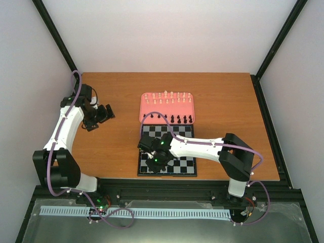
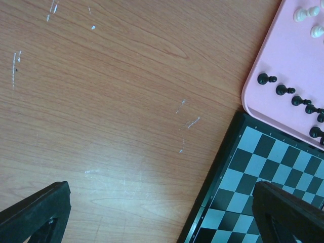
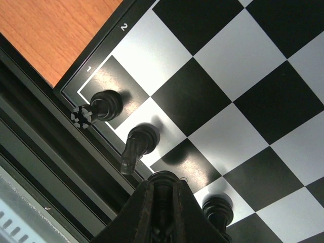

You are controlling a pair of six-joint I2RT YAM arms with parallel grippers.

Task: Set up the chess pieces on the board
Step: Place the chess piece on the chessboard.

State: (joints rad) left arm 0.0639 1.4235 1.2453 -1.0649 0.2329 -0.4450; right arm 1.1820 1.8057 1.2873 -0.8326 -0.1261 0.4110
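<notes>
I will next lower the piece that my right gripper holds onto the dark square (image 3: 187,165) that is still free between the knight and the next black piece.
The board (image 1: 177,164) lies at the table's near middle. My right gripper (image 3: 163,195) is shut on a black chess piece (image 3: 164,178) and holds it just above the board's (image 3: 243,66) near-left row, over a dark square. Black pieces stand on that row: a rook (image 3: 101,107) in the corner, a knight (image 3: 137,144) beside it, and another piece (image 3: 217,210) to the right of my fingers. More black pieces (image 2: 284,91) and cream-white pieces (image 2: 306,13) stand in the pink tray (image 1: 167,107). My left gripper (image 1: 101,115) is open and empty over bare table, left of the board (image 2: 253,172).
The pink tray (image 2: 283,50) touches the board's far edge. The table's near edge and a black rail (image 3: 45,152) run just beyond the board's near-left corner. Bare wood (image 2: 111,101) lies to the left of the board.
</notes>
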